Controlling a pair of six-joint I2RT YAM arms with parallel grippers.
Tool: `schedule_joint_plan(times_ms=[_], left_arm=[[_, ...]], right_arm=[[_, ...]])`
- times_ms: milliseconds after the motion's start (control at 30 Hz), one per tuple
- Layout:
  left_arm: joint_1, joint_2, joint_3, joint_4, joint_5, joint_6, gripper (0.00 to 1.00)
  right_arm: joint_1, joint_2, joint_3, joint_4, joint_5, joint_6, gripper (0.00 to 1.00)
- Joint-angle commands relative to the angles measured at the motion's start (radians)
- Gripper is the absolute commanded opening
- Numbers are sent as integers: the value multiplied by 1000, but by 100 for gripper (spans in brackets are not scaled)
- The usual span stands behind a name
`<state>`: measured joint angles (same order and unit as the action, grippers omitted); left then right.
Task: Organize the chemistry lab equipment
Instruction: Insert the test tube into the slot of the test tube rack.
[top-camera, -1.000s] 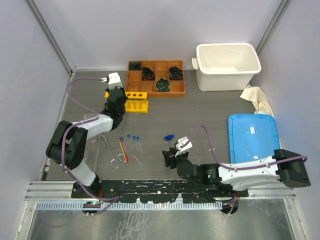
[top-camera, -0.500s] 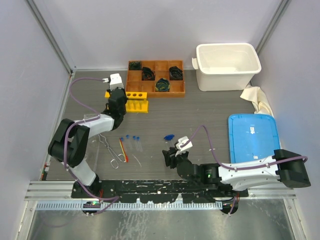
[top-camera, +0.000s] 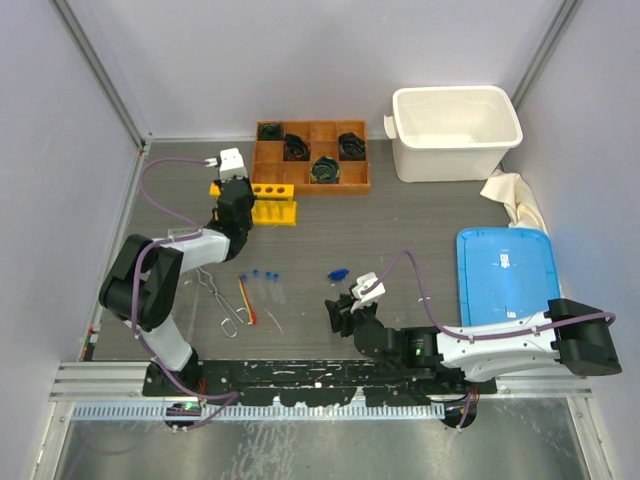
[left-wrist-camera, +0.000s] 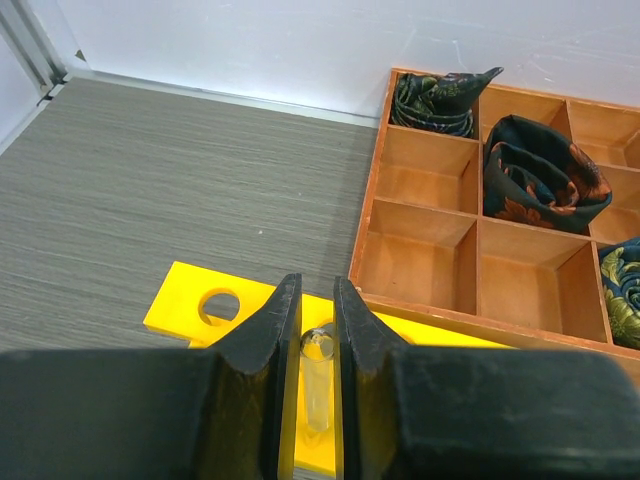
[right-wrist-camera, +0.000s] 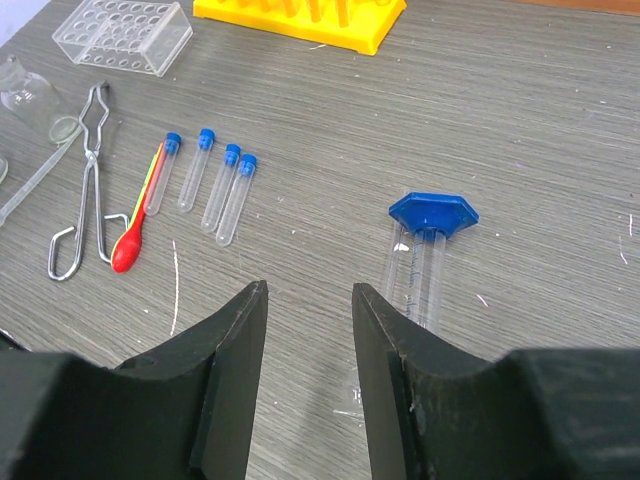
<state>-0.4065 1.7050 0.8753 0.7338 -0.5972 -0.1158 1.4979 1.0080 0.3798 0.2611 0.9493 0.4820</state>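
Note:
I will next lower my left gripper toward the yellow rack's lower ledge (left-wrist-camera: 317, 448) below it and let go of the clear test tube (left-wrist-camera: 319, 385), since the test tube's loose end already points there.
My left gripper (left-wrist-camera: 318, 290) is shut on a small clear test tube (left-wrist-camera: 319, 385), whose rounded end points down at the yellow tube rack (left-wrist-camera: 175, 308), directly over it. In the top view this gripper (top-camera: 236, 195) hovers at the left end of the rack (top-camera: 278, 207). Several blue-capped test tubes (right-wrist-camera: 205, 180) lie side by side on the table, with metal tongs (right-wrist-camera: 90, 180) and a red-orange stick (right-wrist-camera: 140, 215) to their left. My right gripper (right-wrist-camera: 308, 290) stands open just above the bare table, holding nothing, beside a clear cylinder with a blue base (right-wrist-camera: 425, 250).
A wooden compartment tray (top-camera: 310, 182) with dark rolled cloths sits right behind the rack. A white bin (top-camera: 455, 130) stands at the back right, a blue lid (top-camera: 505, 270) and a cloth (top-camera: 510, 195) at the right. A clear rack (right-wrist-camera: 122, 33) and glass flask (right-wrist-camera: 22, 90) lie left.
The left arm has shifted very slightly over the rack, still holding the tube. The right arm has not moved.

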Motion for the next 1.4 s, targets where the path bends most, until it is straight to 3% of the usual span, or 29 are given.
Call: schedule_joint_plan(times_ms=[0,533,1300,1367], left_arm=[[0,12,-29,40,-14,-2,0],[0,-105,-38,24,-13,15,0],[0,10,-27,39,2,-11,0],[0,12,-27,33,4,-17,3]], right_arm=[[-8,-5,-1,37,28,23,46],[-14,31,16,52,1,24,46],[-13,4,-1,34,13,36,46],[-14,4,-2,34,14,38,46]])
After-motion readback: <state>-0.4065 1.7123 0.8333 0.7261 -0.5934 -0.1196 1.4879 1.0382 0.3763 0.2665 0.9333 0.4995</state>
